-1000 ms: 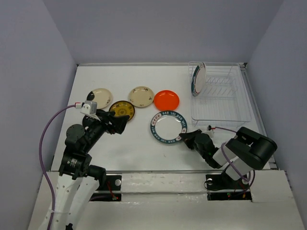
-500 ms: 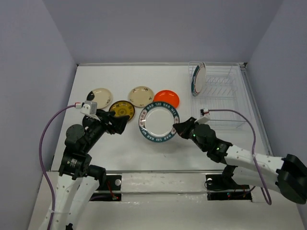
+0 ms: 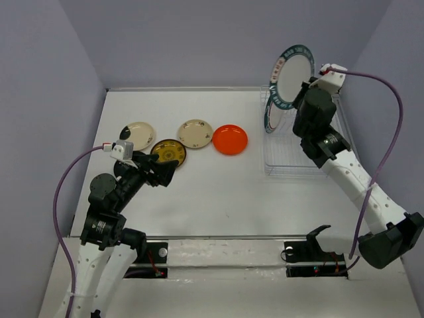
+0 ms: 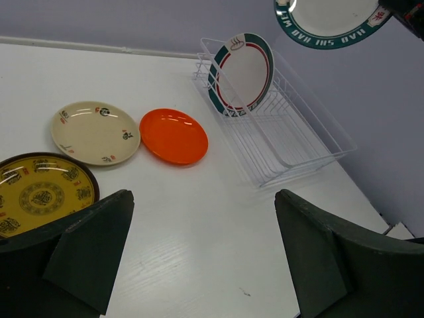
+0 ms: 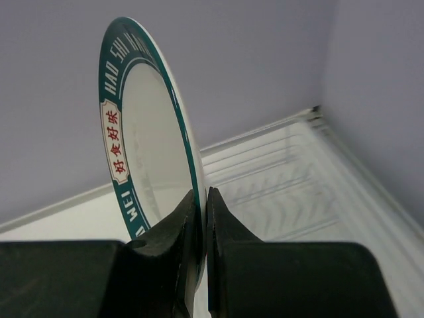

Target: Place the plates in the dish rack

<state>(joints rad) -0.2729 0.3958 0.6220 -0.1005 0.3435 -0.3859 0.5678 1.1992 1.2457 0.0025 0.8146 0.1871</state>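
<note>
The right gripper needs to turn and bring the held plate down toward the standing teal-rimmed plate first, so that the held plate gets into the rack's empty slots beside it.
My right gripper [image 3: 306,89] is shut on the rim of a large white plate with a teal lettered rim [image 3: 290,76], held upright in the air above the dish rack [image 3: 318,159]; the right wrist view shows the plate edge-on [image 5: 142,146] between the fingers [image 5: 192,218]. A second teal-rimmed plate [image 3: 273,109] stands in the rack's far-left slot [image 4: 242,73]. On the table lie two cream plates [image 3: 139,134] [image 3: 195,133], an amber-yellow plate [image 3: 168,152] and an orange-red plate [image 3: 230,138]. My left gripper [image 3: 165,169] is open and empty beside the amber plate [image 4: 40,195].
The clear wire rack [image 4: 291,132] stands at the table's back right, close to the right wall. The table's white surface [image 3: 218,199] lies in front of the plates. Grey walls enclose the table on three sides.
My right arm has lifted the teal-rimmed plate off the table middle, tilted it upright and carried it up and back over the rack. The left arm has not moved.
</note>
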